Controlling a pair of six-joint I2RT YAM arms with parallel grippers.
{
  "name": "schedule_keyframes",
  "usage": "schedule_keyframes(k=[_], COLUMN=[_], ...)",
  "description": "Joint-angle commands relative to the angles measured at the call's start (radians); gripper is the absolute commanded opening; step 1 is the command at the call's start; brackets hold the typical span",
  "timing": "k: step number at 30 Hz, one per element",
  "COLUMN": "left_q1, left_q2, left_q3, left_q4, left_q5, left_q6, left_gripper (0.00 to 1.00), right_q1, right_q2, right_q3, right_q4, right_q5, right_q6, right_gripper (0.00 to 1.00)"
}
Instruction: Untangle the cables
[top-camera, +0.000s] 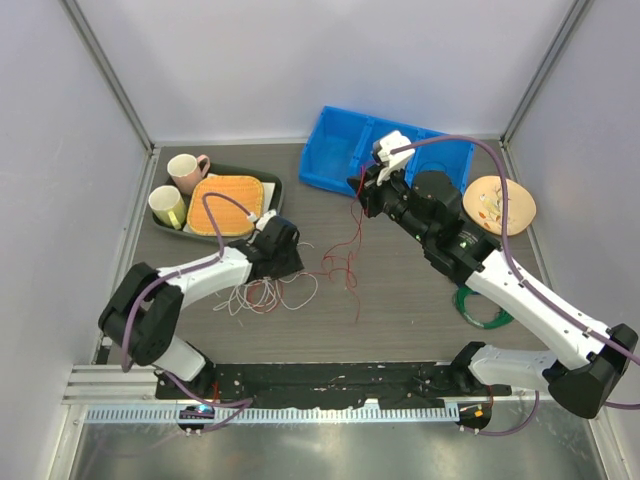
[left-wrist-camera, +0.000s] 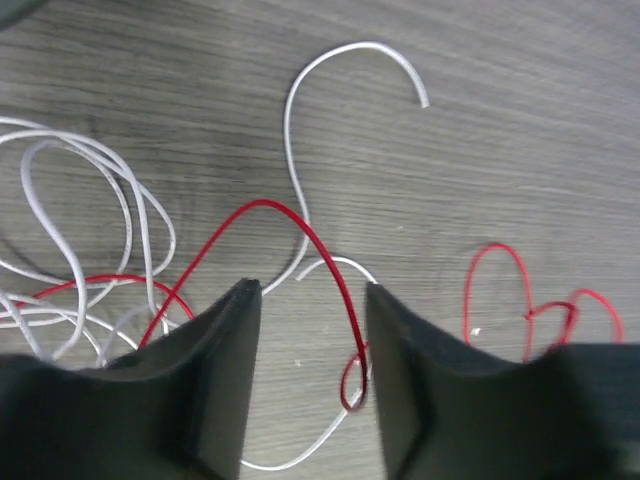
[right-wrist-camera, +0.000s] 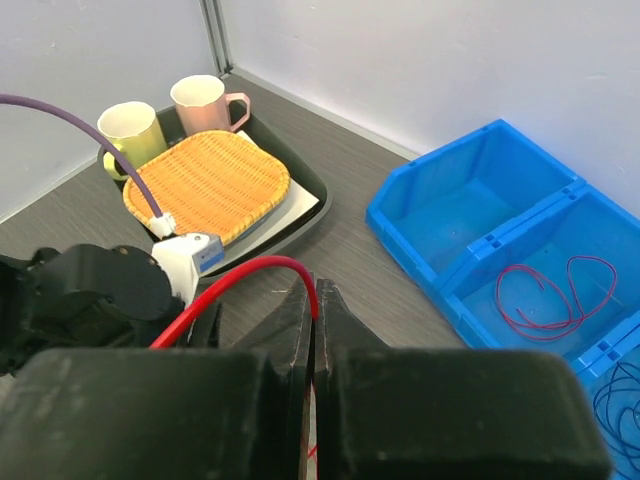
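Observation:
Another red cable already lies in the blue bin's middle section (right-wrist-camera: 556, 295), so my right gripper will next go up and move outward over it, then go down and release its red cable there.
A loose tangle of white cables (top-camera: 262, 293) and red cables lies on the table in front of the left arm. My left gripper (top-camera: 292, 262) is low over its right side. In the left wrist view it (left-wrist-camera: 310, 300) is open, with a red cable (left-wrist-camera: 300, 225) running between the fingers and ending in a small loop (left-wrist-camera: 352, 385) beside the right finger; white cables (left-wrist-camera: 90, 200) lie to the left. My right gripper (top-camera: 360, 200) is raised near the blue bin and is shut (right-wrist-camera: 318, 300) on a red cable (right-wrist-camera: 240, 272), which hangs down to the table (top-camera: 347, 262).
A blue divided bin (top-camera: 385, 150) stands at the back, holding a red cable (right-wrist-camera: 555, 295) and a dark blue cable (right-wrist-camera: 620, 400). A dark tray (top-camera: 268, 182) with two mugs and an orange mat is at the back left. A plate (top-camera: 498, 203) and a green coil (top-camera: 483, 308) are on the right.

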Motion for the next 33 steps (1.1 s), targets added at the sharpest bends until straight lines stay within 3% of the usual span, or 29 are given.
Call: schedule_keyframes(k=[1, 2, 6, 10, 15, 21, 27, 33], left_q1=[0.001, 0.003, 0.064, 0.275, 0.433, 0.541, 0.553, 0.553], left_q2=[0.048, 0.048, -0.006, -0.156, -0.305, -0.334, -0.299, -0.248], left_q3=[0.063, 0.072, 0.060, -0.080, -0.176, -0.222, -0.237, -0.207], left_q4=[-0.001, -0.027, -0.182, -0.208, -0.274, -0.263, -0.155, -0.147], left_q5=[-0.002, -0.024, -0.146, -0.130, -0.188, -0.162, -0.030, 0.008], left_q6=[-0.025, -0.034, -0.080, -0.083, -0.073, -0.044, 0.025, 0.076], left_gripper=[0.31, 0.00, 0.00, 0.00, 0.00, 0.00, 0.00, 0.00], right_q1=[-0.004, -0.004, -0.012, -0.041, -0.168, -0.337, -0.353, -0.351], right_q2=[-0.039, -0.044, -0.041, -0.021, 0.002, 0.042, 0.085, 0.177], right_q3=[-0.001, -0.001, -0.001, 0.002, -0.013, -0.001, 0.014, 0.155], right_q4=[0.046, 0.046, 0.047, 0.063, 0.133, 0.133, 0.141, 0.136], right_q5=[0.025, 0.044, 0.163, 0.288, 0.475, 0.471, 0.304, 0.222], right_q6=[0.004, 0.002, -0.004, -0.050, -0.061, -0.016, -0.003, 0.010], right_gripper=[0.01, 0.01, 0.01, 0.01, 0.01, 0.01, 0.01, 0.01])
